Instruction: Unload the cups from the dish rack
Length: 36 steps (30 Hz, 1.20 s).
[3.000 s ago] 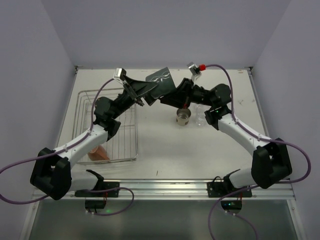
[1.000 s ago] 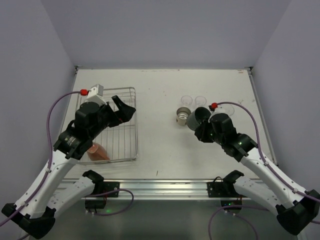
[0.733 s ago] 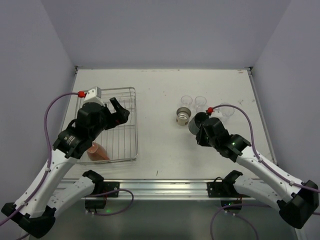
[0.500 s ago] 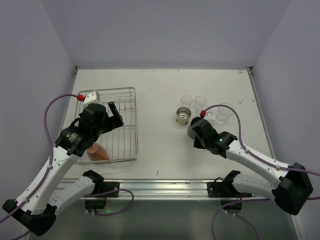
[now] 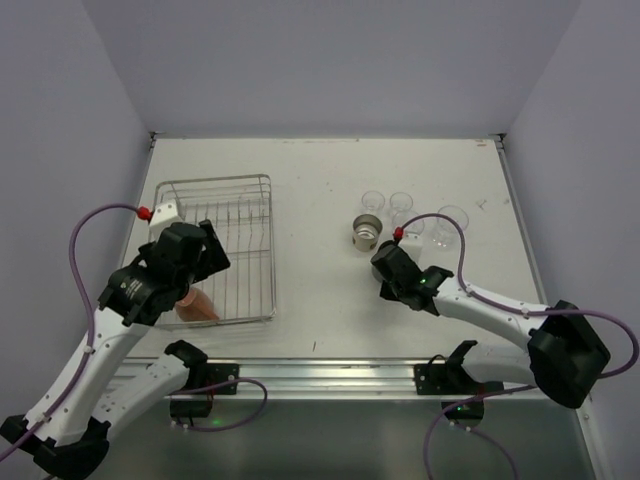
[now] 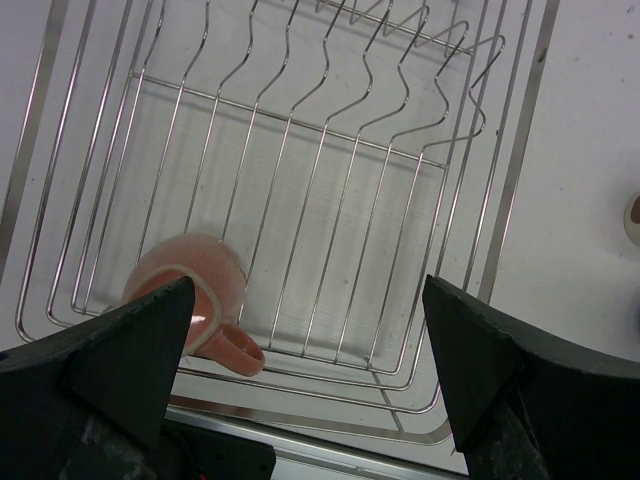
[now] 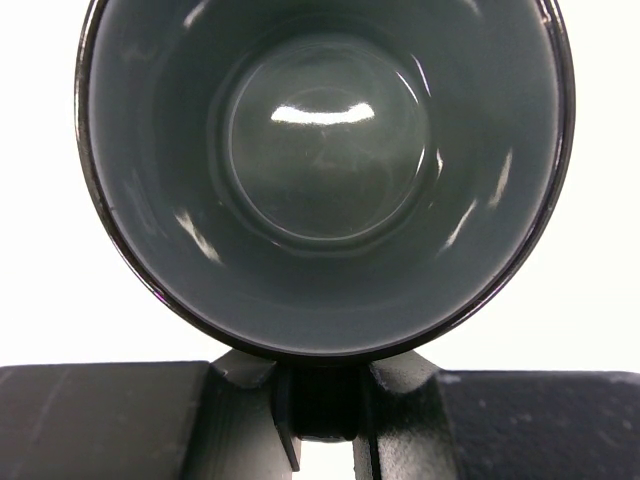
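The bare tabletop near the beige-brown cup is just below the robot's right gripper, so the robot next needs to lower the upright dark mug onto it and release the mug's handle.
The silver wire dish rack (image 5: 215, 181) stands at the left; it fills the left wrist view (image 6: 521, 150). An orange-red cup (image 5: 197, 304) lies in its near left corner, its handle showing in the left wrist view (image 6: 188, 290). My left gripper (image 5: 207, 246) hangs open and empty above the rack (image 6: 310, 400). My right gripper (image 5: 384, 268) is shut on the handle of the dark mug (image 7: 320, 170), low over the table near the beige-brown cup (image 5: 368, 231). Several clear glasses (image 5: 373, 200) (image 5: 401, 203) (image 5: 452, 218) stand behind it.
The right arm's cable (image 5: 440, 245) loops over the glasses. A metal rail (image 5: 330, 372) runs along the near table edge. Grey walls close in the left, right and far sides.
My left gripper has drawn back toward the near left over the rack. My right gripper has carried the dark mug toward the near side, in front of the beige-brown cup.
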Available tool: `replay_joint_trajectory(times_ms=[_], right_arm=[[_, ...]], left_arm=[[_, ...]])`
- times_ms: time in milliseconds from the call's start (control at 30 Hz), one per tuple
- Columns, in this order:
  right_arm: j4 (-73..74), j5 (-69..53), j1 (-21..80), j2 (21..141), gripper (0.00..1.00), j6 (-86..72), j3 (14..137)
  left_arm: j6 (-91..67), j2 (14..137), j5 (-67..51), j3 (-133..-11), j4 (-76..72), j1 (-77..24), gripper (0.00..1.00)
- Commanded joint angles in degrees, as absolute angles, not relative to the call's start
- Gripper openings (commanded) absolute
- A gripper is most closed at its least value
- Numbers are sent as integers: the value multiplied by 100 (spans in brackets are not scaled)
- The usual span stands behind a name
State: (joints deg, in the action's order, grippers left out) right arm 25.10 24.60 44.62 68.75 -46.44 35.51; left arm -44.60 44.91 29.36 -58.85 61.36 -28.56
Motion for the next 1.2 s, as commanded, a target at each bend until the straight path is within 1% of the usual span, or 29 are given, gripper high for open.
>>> replay_joint_trajectory(times_ms=[0, 200, 400, 467, 500, 533, 600, 700, 767, 967, 1033, 1167], right_arm=[[1916, 2944, 4500, 7022, 0, -4965, 3674], [1968, 3146, 4570, 7461, 0, -5246, 3744], [2013, 3156, 4631, 7708, 0, -5344, 3797], [1969, 3112, 4649, 7647, 12, -5344, 3762], [1925, 3068, 4676, 7603, 21, -5292, 3744], [1829, 2972, 4684, 7550, 39, -5274, 3718], [1741, 2892, 4746, 7367, 53, -5204, 3648], [1732, 2839, 4816, 7155, 61, -5125, 3586], [1749, 2760, 4825, 7067, 63, -5046, 3586], [2161, 2786, 5018, 6549, 64, -5176, 3586], [2364, 2777, 5097, 6242, 64, -5168, 3560], [2619, 2725, 5273, 5547, 64, -5185, 3472]], left_arm=[[-4834, 4377, 3156, -5757, 6363, -2839, 100], [-5194, 4350, 2945, -5511, 6653, -2839, 100], [-5449, 4369, 3120, -5493, 7145, -2839, 100], [-5510, 4351, 3181, -5519, 7302, -2830, 100], [-5546, 4385, 3208, -5537, 7373, -2839, 100], [-5555, 4403, 3225, -5537, 7418, -2839, 100], [-5581, 4447, 3217, -5546, 7549, -2839, 100], [-5528, 4342, 3173, -5493, 7559, -2839, 100], [-5572, 4324, 3129, -5423, 7559, -2830, 100], [-5669, 4429, 2892, -5344, 7567, -2734, 100], [-5529, 4430, 2848, -5309, 7567, -2558, 100], [-5160, 4421, 2786, -5238, 7576, -1874, 100]])
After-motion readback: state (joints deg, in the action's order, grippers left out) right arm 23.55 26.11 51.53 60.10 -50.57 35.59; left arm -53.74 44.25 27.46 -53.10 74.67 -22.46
